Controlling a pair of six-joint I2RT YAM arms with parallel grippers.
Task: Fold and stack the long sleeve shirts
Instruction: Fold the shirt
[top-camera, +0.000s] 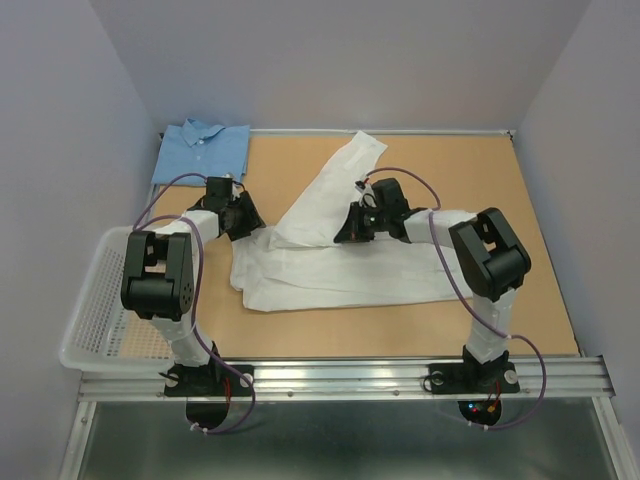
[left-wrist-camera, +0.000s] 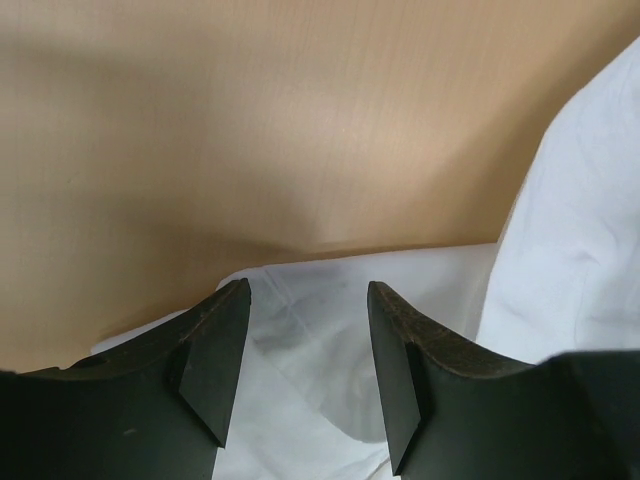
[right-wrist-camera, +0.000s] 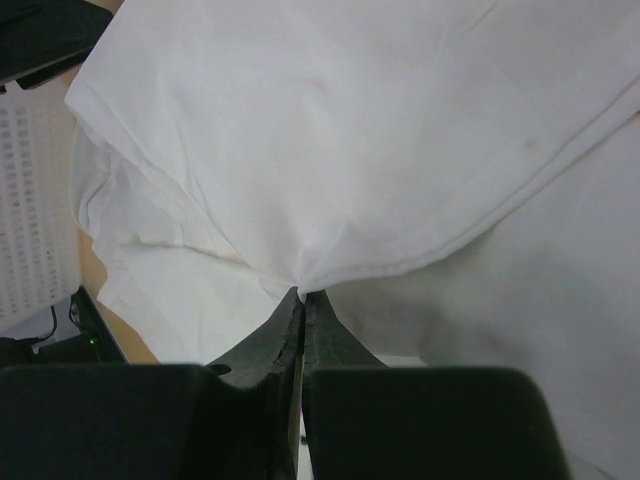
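The outstretched part of the white shirt lies unfolded, outward of my left gripper and to its right in the top view. I will reach over onto that part's edge (top-camera: 314, 186) next.
The white shirt (top-camera: 330, 270) lies spread across the middle of the table, one part running up toward the back (top-camera: 345, 170). My right gripper (top-camera: 352, 232) is shut on a pinched edge of the white shirt (right-wrist-camera: 330, 150) and holds a layer of it lifted. My left gripper (top-camera: 250, 222) is open at the shirt's left edge, its fingers (left-wrist-camera: 225, 340) on either side of white cloth (left-wrist-camera: 310, 350) without closing on it. The light blue shirt (top-camera: 203, 150) lies folded at the back left corner.
A white mesh basket (top-camera: 100, 310) stands at the left edge of the table, partly under my left arm. Bare wooden table (top-camera: 520, 260) shows to the right. Walls enclose the back and sides.
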